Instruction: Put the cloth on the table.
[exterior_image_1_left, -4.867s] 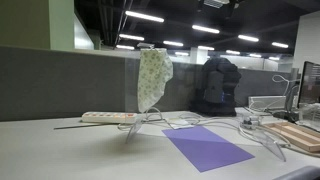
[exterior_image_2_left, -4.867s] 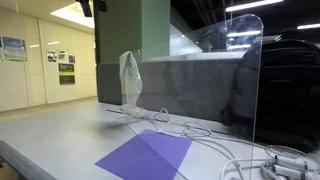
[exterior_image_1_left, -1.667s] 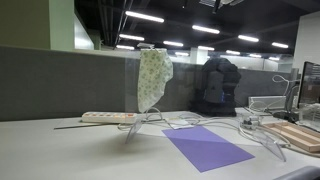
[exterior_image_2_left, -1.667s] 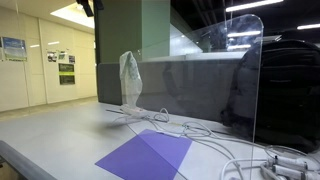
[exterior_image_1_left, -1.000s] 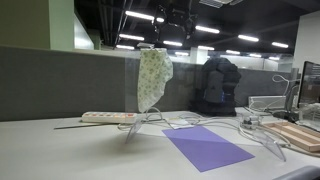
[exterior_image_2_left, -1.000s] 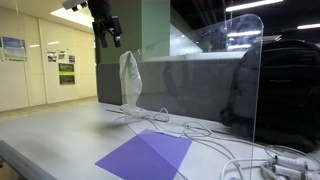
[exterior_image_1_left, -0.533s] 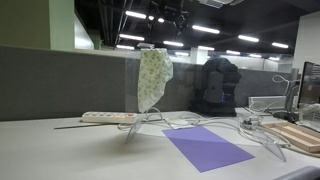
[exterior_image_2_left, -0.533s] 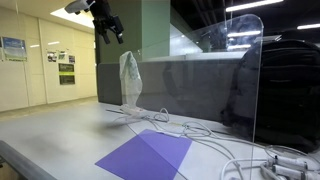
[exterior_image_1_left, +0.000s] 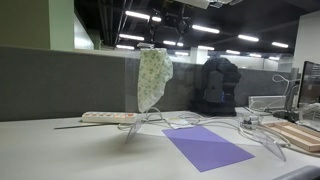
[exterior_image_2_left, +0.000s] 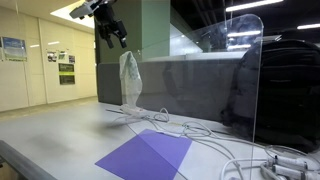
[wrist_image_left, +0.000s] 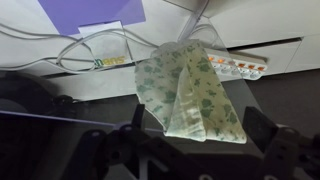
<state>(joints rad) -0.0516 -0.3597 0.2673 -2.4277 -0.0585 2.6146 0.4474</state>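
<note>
My gripper's fingers are still above the draped cloth. Next, my gripper should move down, open, onto the cloth's top (exterior_image_1_left: 156, 53) (wrist_image_left: 197, 121) with one finger to each side.
The cloth (exterior_image_1_left: 153, 78), pale cream-green with a speckled print, hangs limp over the top edge of a clear upright panel above the table (exterior_image_1_left: 60, 150). It shows in both exterior views (exterior_image_2_left: 130, 78). My gripper (exterior_image_2_left: 115, 33) hovers just above and beside the cloth's top, dark against the ceiling (exterior_image_1_left: 166, 18). In the wrist view the gripper (wrist_image_left: 197, 117) is open, one finger on each side of the draped cloth (wrist_image_left: 190, 90), not touching it. The grey-white table (exterior_image_2_left: 55, 130) lies far below.
A flat purple sheet (exterior_image_1_left: 207, 147) lies on the table, also seen in the wrist view (wrist_image_left: 90, 12). A white power strip (exterior_image_1_left: 108, 117) and several cables lie near the panel's foot. A wooden board (exterior_image_1_left: 300, 135) is at the right. A dark backpack (exterior_image_2_left: 285, 90) stands behind a clear screen.
My gripper has come down into view from above and shifted a little closer to the cloth's top. The cloth has not moved.
</note>
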